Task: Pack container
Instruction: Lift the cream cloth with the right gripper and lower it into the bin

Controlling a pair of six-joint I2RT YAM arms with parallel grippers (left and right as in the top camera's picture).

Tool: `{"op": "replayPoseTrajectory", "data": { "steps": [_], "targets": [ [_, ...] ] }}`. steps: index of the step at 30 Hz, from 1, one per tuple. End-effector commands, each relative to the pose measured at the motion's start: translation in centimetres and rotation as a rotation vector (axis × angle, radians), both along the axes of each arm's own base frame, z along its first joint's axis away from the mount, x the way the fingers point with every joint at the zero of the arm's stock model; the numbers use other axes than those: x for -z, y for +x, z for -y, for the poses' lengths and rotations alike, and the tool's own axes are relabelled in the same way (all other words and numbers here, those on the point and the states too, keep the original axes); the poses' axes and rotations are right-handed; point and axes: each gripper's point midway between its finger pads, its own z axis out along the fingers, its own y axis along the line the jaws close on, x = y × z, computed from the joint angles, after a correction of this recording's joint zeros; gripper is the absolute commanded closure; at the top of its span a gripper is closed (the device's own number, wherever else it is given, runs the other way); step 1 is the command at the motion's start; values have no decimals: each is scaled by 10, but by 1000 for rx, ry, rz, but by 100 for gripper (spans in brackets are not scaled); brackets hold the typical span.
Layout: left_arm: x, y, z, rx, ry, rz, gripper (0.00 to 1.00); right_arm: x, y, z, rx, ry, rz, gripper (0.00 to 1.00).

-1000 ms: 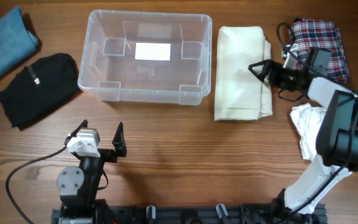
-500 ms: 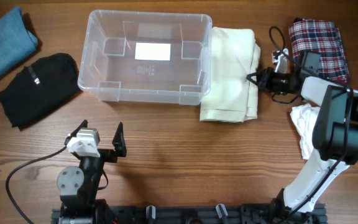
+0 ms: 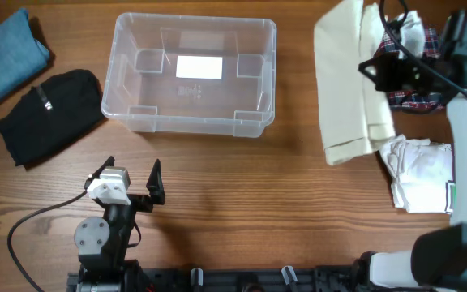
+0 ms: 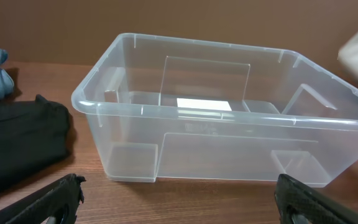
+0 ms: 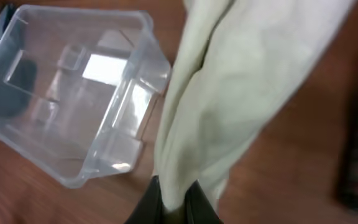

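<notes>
The right gripper moves the cream folded cloth across over the container's near-cloth rim next, then down inside, then releases it, since the labelled base lies bare.
The clear plastic container stands empty at the back centre, a white label on its base; it also fills the left wrist view and sits at the left of the right wrist view. My right gripper is shut on a cream folded cloth, lifted off the table to the right of the container. In the right wrist view the cloth hangs from between the black fingers. My left gripper stands open near the front left, nothing between its fingers.
A blue garment and a black garment lie at the far left. A plaid garment lies partly hidden under the right arm, and a white crumpled garment sits at the right edge.
My right gripper closed on the cream cloth's edge, then lifted it off the table and carried it right, away from the container. The left arm has not moved.
</notes>
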Motion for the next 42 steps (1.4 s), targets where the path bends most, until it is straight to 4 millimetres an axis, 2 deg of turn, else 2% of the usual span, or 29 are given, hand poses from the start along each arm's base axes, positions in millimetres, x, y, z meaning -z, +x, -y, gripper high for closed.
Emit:
{"op": "replayPoseTrajectory", "data": {
  "steps": [1,2,4,5,7,11,12,14,16,19,20,22,25,28,31,34,42],
  "targets": [
    [1,0,-1,-2,-11,1,0,-77,2,-13,-121,-136,275,96],
    [1,0,-1,-2,-11,1,0,-86,3,-23,-163,-159,327,96],
    [1,0,-1,-2,-11,1,0,-110,6,-62,-302,-219,489,96],
    [1,0,-1,-2,-11,1,0,-117,8,-75,-345,-237,542,96],
    [1,0,-1,-2,-11,1,0,-135,9,-113,-444,-268,675,96],
    [1,0,-1,-2,-11,1,0,-173,12,-164,-486,-300,883,96],
    [1,0,-1,-2,-11,1,0,-189,8,-187,-509,-286,969,96],
    [1,0,-1,-2,-11,1,0,-201,7,-212,-530,-267,1046,96],
    [1,0,-1,-2,-11,1,0,-200,13,-229,-529,-268,1077,96],
    [1,0,-1,-2,-11,1,0,-182,24,-261,-570,-245,1085,96],
    [1,0,-1,-2,-11,1,0,-168,33,-274,-588,-237,1074,96],
    [1,0,-1,-2,-11,1,0,-147,45,-287,-607,-234,1053,96],
    [1,0,-1,-2,-11,1,0,-101,65,-307,-654,-255,1006,96],
    [1,0,-1,-2,-11,2,0,-70,77,-312,-697,-325,996,96],
    [1,0,-1,-2,-11,1,0,-33,97,-309,-733,-482,998,96],
    [1,0,-1,-2,-11,1,0,-7,104,-312,-806,-571,1014,96],
    [1,0,-1,-2,-11,1,0,30,124,-319,-875,-696,1084,96]
  ]
}}
